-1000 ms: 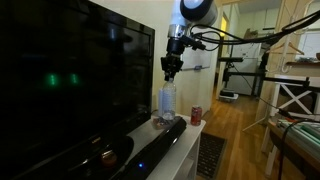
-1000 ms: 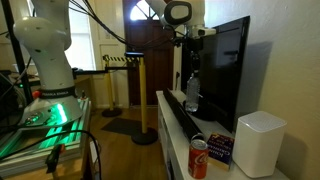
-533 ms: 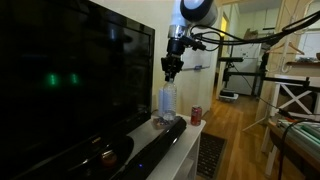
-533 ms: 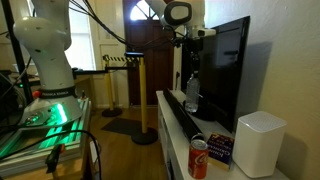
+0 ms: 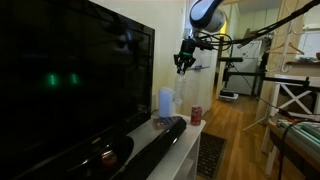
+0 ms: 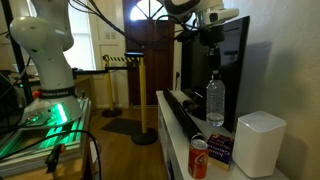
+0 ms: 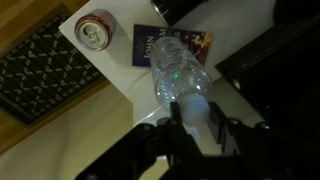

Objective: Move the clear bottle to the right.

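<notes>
The clear bottle [image 6: 214, 100] should next go down toward the end of the stand and be released from my gripper, because bare stand top [image 6: 224, 171] is below my gripper between the red can and the white speaker.
The clear bottle [image 6: 214, 100] stands upright over the white TV stand [image 6: 170, 105], just in front of the TV screen. Its base hangs well clear of the stand. From above in the wrist view, the clear bottle [image 7: 175, 65] shows its pale cap between my two black fingers. My gripper [image 7: 190, 108] is shut on that cap. In both exterior views the gripper [image 6: 213, 68] [image 5: 183, 66] hangs straight down from the arm. In the exterior view along the TV front, the bottle shows clearly against the dark TV screen.
A red can [image 6: 199, 158] [image 7: 95, 30] [image 5: 196, 115] and a blue book [image 6: 220, 148] [image 7: 150, 42] sit at the stand's end. A white speaker [image 6: 260, 145] is beside them. A black soundbar [image 6: 180, 118] runs along the stand. The TV [image 6: 232, 60] is close behind the bottle.
My gripper has carried the bottle along the stand towards the red can, blue book and white speaker. It stays shut on the cap.
</notes>
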Controlling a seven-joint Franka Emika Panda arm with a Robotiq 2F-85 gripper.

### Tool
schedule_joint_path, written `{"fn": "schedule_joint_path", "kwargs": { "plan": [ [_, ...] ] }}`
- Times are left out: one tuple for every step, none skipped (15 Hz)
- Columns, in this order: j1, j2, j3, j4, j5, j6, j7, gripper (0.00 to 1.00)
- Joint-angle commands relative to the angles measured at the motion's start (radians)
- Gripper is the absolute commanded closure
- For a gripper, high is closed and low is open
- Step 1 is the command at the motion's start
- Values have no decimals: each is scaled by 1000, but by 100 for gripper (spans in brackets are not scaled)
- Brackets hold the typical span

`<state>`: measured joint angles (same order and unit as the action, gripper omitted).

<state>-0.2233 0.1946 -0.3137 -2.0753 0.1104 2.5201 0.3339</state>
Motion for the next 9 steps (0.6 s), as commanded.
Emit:
{"fn": "schedule_joint_path", "kwargs": {
  "plan": [
    [-35, -24, -51, -20, -25, 66, 105, 92],
    [-43, -15, -62, -16, -21, 82, 114, 92],
    [-48, -7, -74, -11, -25, 87, 129, 92],
    [-49, 0, -86, -8, -35, 93, 148, 92],
    [-50, 7, -97, -5, -47, 96, 169, 92],
    [-49, 12, -106, -6, -58, 100, 191, 92],
    [-47, 20, -113, -6, -66, 99, 211, 92],
    [-44, 29, -121, -7, -81, 103, 237, 92],
    [-43, 41, -126, -8, -86, 110, 255, 92]
  ]
}}
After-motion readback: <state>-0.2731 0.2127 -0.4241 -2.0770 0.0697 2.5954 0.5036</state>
